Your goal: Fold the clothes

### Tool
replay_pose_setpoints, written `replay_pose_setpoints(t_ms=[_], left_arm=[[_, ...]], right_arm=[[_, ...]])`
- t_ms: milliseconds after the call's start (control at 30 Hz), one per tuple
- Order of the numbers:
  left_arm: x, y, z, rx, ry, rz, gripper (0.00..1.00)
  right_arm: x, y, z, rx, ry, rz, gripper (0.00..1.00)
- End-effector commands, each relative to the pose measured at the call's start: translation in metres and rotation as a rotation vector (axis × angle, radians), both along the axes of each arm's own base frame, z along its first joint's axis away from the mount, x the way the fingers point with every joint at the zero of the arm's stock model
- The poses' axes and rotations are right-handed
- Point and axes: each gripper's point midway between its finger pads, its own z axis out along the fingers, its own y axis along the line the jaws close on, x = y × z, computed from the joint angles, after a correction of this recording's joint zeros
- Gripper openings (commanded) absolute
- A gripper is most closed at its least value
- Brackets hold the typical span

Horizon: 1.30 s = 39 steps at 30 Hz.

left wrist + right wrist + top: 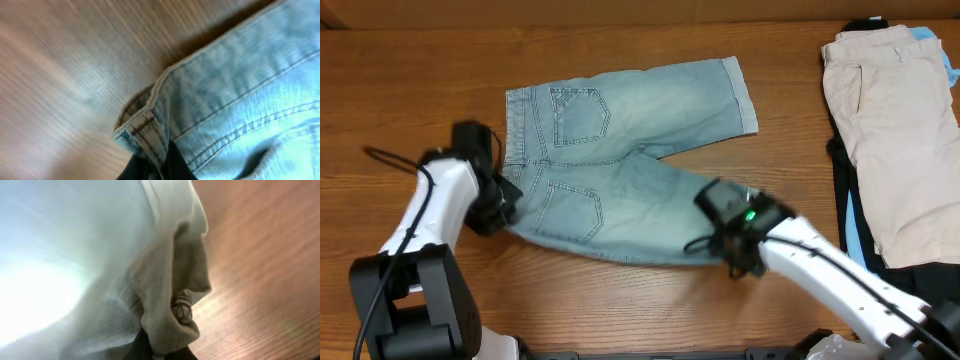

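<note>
My right gripper will next carry the bunched hem outward and release it over the far leg's hem (741, 97), which is still uncovered and lies outward of the gripper.
The light-blue denim shorts (620, 150) lie flat on the table, back pockets up, waistband at the left and legs to the right. My left gripper (505, 205) is shut on the near corner of the waistband (145, 132), which lifts off the wood. My right gripper (725, 245) is shut on the hem of the near leg (175, 320), bunched between the fingers. The beige shorts (895, 130) lie at the far right on top of black (845, 215) and sky-blue (860, 240) garments.
The wooden table (420, 90) extends bare to the left and behind the shorts. A cable (390, 158) trails from the left arm. The pile at the right reaches the table's right edge.
</note>
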Motion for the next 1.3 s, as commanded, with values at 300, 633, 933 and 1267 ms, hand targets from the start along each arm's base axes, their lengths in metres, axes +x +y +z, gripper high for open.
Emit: replay_pose_setpoints(t_ms=[300, 633, 933, 1267], left_arm=[[-0.009, -0.003, 0.16, -0.004, -0.017, -0.192, 0.04], [-0.046, -0.018, 0.196, 0.028, -0.105, -0.148, 0.04], [-0.05, -0.008, 0.127, 0.072, -0.009, 0.032, 0.04], [0.0, 0.018, 0.081, 0.196, -0.233, 0.247, 0.08]], right_arm=[[0.057, -0.035, 0.171, 0.02, -0.296, 0.149, 0.04], [0.052, -0.036, 0.186, 0.016, -0.352, 0.244, 0.04], [0.149, 0.004, 0.14, -0.015, -0.401, 0.369, 0.04], [0.251, 0.029, 0.075, -0.1, -0.534, 0.37, 0.06]])
